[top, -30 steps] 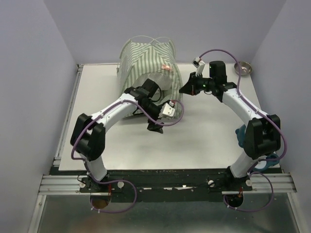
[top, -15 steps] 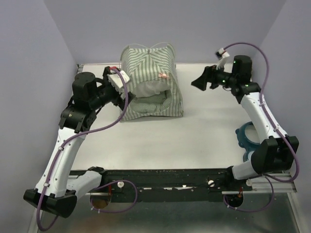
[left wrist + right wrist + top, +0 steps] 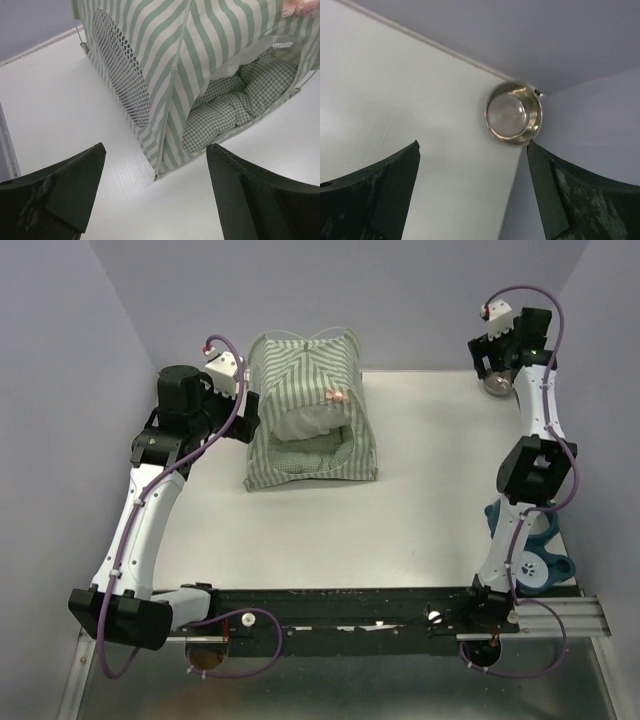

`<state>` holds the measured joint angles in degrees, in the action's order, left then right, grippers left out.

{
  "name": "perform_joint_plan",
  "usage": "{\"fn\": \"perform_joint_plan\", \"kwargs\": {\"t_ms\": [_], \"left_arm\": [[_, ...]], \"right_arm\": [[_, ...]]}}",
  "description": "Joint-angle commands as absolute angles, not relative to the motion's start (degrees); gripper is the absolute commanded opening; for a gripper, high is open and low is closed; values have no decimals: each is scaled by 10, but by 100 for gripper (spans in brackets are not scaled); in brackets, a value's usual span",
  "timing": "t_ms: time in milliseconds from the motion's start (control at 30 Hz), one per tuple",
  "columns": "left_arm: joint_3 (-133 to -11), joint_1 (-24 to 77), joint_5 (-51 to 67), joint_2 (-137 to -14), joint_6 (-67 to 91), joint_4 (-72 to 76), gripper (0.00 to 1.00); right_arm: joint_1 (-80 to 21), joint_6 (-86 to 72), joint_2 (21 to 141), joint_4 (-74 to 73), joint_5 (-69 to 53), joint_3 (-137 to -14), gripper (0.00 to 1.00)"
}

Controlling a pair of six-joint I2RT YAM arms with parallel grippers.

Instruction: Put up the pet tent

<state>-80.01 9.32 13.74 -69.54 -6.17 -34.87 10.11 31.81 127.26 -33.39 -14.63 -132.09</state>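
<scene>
My right gripper moves down next onto the part of the metal bowl's rim that faces the open table, since walls box the bowl into its corner.
The pet tent (image 3: 303, 390) stands upright at the back of the table, green-and-white striped, with whitish poles crossing over its top and a pink tag (image 3: 335, 396) above the doorway. A green checked cushion (image 3: 312, 453) lies inside. My left gripper (image 3: 246, 422) hovers open just left of the tent and touches nothing. In the left wrist view the tent's front left corner (image 3: 162, 150) and its mesh window (image 3: 120, 75) sit ahead of the left gripper (image 3: 156, 150). My right gripper (image 3: 488, 352) is raised at the far right corner, open and empty.
A small metal bowl (image 3: 512, 112) sits in the table's far right corner, below the right gripper (image 3: 473, 145). A blue paw-print object (image 3: 535, 560) lies at the right edge by the right arm's base. Purple walls enclose the white table (image 3: 420, 500) on three sides.
The left arm has swung back from the tent's front to its left side. The right gripper has opened and moved away from the tent, up to the far right corner.
</scene>
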Motion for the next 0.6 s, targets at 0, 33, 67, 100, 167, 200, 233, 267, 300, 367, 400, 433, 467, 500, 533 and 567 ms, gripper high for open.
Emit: {"fn": "perform_joint_plan", "kwargs": {"t_ms": [0,33,67,100,167,200,233,267,300,367,400,433,467,500,533,567], "left_arm": [[-799,84,134,-705,-40,-380,99],[-796,84,136,-705,-45,-383,99],[-795,84,136,-704,-50,-385,99],[-793,84,135,-703,-54,-388,99],[-792,84,127,-703,-60,-394,99],[-792,84,123,-702,-62,-397,99],[-792,84,120,-702,-64,-402,99],[-792,84,120,-701,-67,-408,99],[-791,84,117,-700,-69,-410,99],[-791,84,114,-699,-71,-419,99],[-793,84,114,-698,-74,-423,99],[-793,84,113,-696,-75,-426,99],[-793,84,110,-694,-76,-427,99],[-793,84,108,-693,-78,-428,99],[-793,84,106,-692,-79,-430,99],[-795,84,103,-691,-81,-432,99]], "right_arm": [[105,458,1345,-341,-40,-1332,94],[105,463,1359,-322,-27,-1328,94],[105,474,1369,-308,-18,-1325,94],[105,480,1381,-291,-11,-1323,94],[105,498,1401,-259,-3,-1316,93],[105,507,1411,-251,-3,-1317,91],[105,518,1423,-245,15,-1318,91],[105,529,1434,-237,17,-1317,90],[105,539,1442,-231,18,-1318,90],[107,548,1462,-213,22,-1319,89],[108,554,1472,-213,23,-1327,88],[109,561,1484,-213,28,-1337,87],[110,569,1494,-212,32,-1340,87],[111,579,1500,-207,33,-1339,86],[112,588,1507,-200,37,-1336,86],[113,597,1513,-193,42,-1335,85]]}}
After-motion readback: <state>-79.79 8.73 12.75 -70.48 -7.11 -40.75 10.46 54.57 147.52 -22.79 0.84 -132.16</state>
